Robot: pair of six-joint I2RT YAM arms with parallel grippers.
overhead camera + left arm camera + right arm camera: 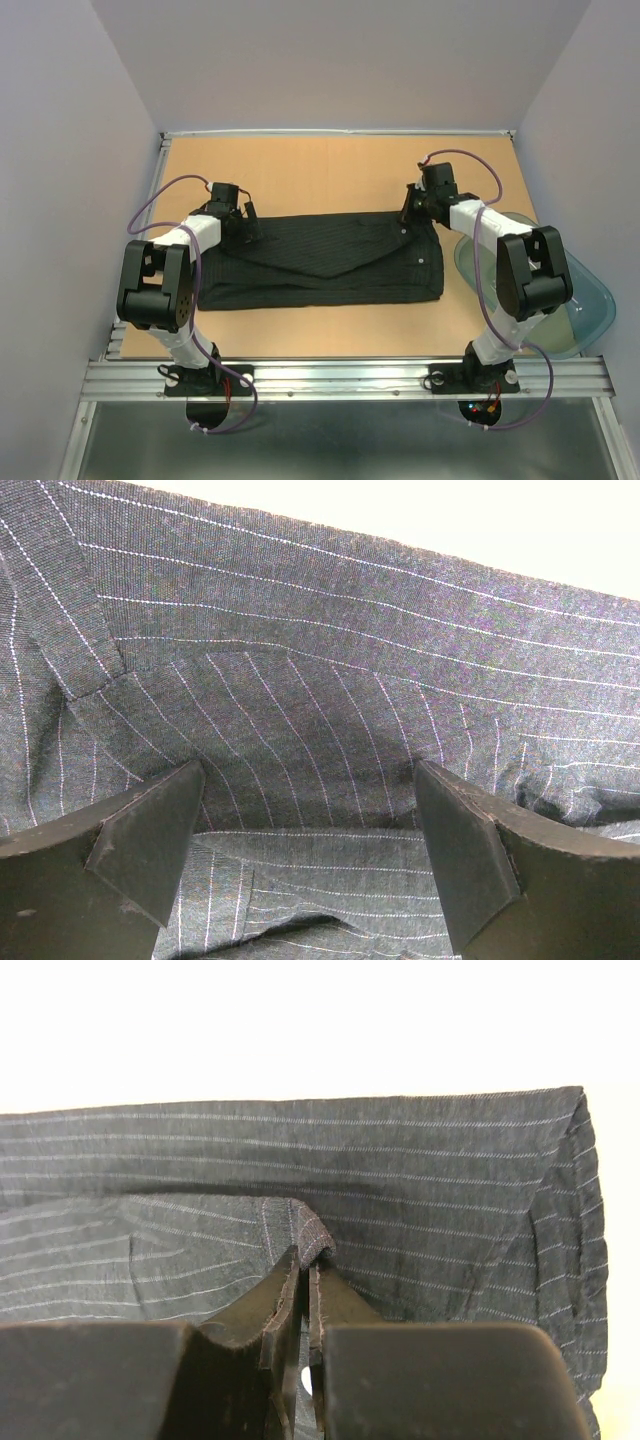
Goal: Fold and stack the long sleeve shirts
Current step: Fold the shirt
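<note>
My right gripper first draws back and slightly toward the shirt's bin-side end [412,226] [342,1272] next, to release the fold.
One long sleeve shirt [330,262], black with fine pale pinstripes, lies folded into a wide band across the table, a sleeve crossing its front. My left gripper [245,222] hovers open at the shirt's far left corner. In the left wrist view the cloth [300,630] fills the frame and the gripper [310,775] straddles a fold without pinching it. My right gripper [408,212] is at the far right edge of the shirt. In the right wrist view this gripper [305,1255] is shut on a small raised pinch of the shirt [450,1180].
The wooden table [320,170] shows bare beyond the shirt's far edge and along the front. A clear bluish bin [590,300] stands off the right side, beside the right arm. A metal rail [350,378] carries both arm bases at the near edge. Pale walls enclose the table.
</note>
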